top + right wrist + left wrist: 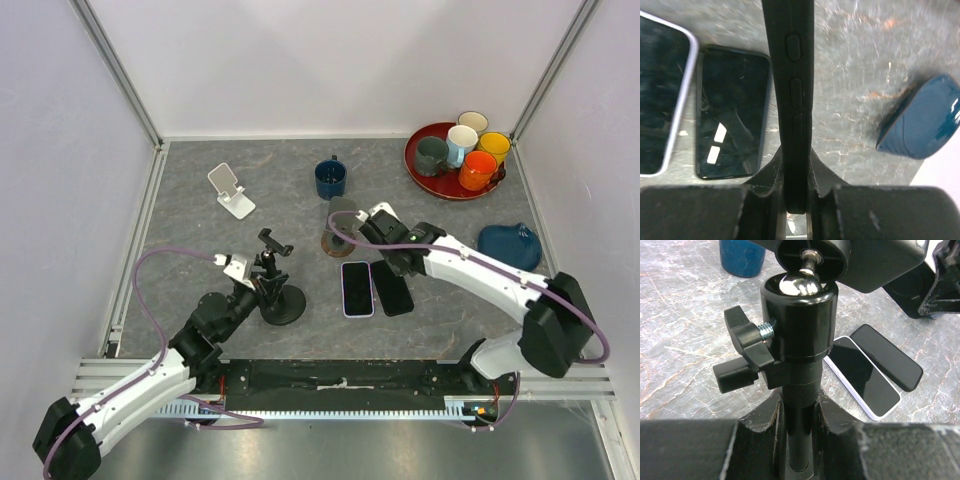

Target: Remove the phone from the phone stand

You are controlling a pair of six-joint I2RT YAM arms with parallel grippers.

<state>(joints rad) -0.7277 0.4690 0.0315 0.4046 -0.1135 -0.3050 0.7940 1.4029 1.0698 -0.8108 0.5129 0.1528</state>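
Observation:
My right gripper moves down toward the bare tabletop (427,284) (832,102) beside the black phone next and releases the phone's side edge there, since that spot lies empty.
A black phone stand (281,303) with a round base and a ball joint (799,325) stands left of centre. Its clamp (272,243) is empty. My left gripper (258,282) is shut on the stand's post (801,410), just under the ball joint. My right gripper (368,230) is shut on a dark phone (792,75). It holds the phone edge-on, side buttons showing, above the table, with the fingers (797,165) clamped on its near end. In the top view this phone (343,213) is to the right of the stand and apart from it.
A white-cased phone (357,288) and a black phone (392,287) lie side by side, face up, right of the stand. An empty white stand (231,190) is at the back left. Also here are a blue mug (330,178), a red tray (420,175) of mugs and a blue object (510,245).

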